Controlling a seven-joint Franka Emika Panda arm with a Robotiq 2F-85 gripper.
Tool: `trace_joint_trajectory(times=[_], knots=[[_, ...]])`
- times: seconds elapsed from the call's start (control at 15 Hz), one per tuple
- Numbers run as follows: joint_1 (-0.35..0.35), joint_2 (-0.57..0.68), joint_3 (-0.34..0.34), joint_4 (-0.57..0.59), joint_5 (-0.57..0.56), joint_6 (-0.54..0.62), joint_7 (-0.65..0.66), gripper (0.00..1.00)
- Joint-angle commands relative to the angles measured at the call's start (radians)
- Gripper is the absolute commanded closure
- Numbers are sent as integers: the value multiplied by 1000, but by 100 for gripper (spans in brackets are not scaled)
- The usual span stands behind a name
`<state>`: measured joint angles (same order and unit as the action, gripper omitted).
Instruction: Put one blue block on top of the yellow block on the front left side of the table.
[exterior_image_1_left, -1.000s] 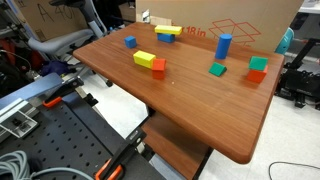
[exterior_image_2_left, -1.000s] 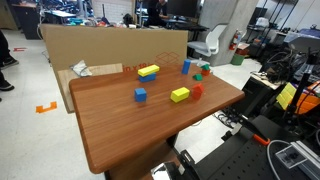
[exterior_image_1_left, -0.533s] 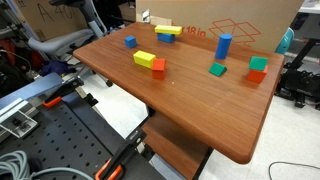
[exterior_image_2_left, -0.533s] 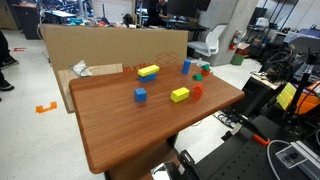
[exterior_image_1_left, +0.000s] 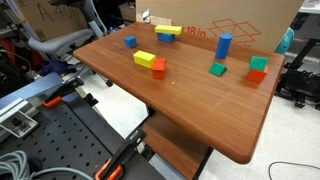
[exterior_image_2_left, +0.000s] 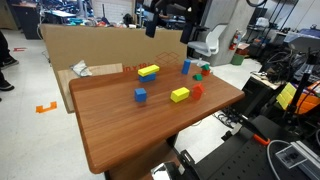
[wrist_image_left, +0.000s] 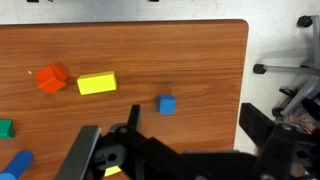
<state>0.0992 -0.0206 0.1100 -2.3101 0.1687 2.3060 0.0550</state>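
I will next lower my gripper's open fingers around the sides of the blue block (exterior_image_2_left: 141, 95) (wrist_image_left: 166, 105), where bare table shows, because the block is far below my gripper and further outward from my base.
The blue block (exterior_image_1_left: 130, 42) (exterior_image_2_left: 141, 95) is a small cube alone on the table (exterior_image_1_left: 200, 110) (exterior_image_2_left: 130, 135). The yellow block (exterior_image_1_left: 145, 59) (exterior_image_2_left: 180, 94) lies apart from it, with a red block (exterior_image_1_left: 158, 67) near its end. In the wrist view the blue block (wrist_image_left: 166, 105) lies to the right of the yellow block (wrist_image_left: 97, 83). My gripper (wrist_image_left: 192, 110) is open and empty, high above the table, with the blue block just inside its left finger. The arm (exterior_image_2_left: 168, 14) shows at the top of an exterior view.
A long yellow bar with a blue piece (exterior_image_1_left: 168, 32) (exterior_image_2_left: 148, 71), a tall blue cylinder (exterior_image_1_left: 223, 45) (exterior_image_2_left: 186, 66), a green block (exterior_image_1_left: 218, 69) and a red-and-green stack (exterior_image_1_left: 258, 68) stand farther back. A cardboard box (exterior_image_2_left: 110, 45) borders the table.
The arm has come into sight at the top of an exterior view. The blocks have not moved.
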Motion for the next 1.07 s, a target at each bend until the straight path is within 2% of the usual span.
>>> trace_joint_trajectory(times=[0.0, 0.33, 1.0], knots=[[-3, 141, -9, 99, -72, 31, 72, 0], [17, 301, -24, 192, -146, 66, 166, 0], [56, 539, -48, 373, -148, 62, 207, 0]])
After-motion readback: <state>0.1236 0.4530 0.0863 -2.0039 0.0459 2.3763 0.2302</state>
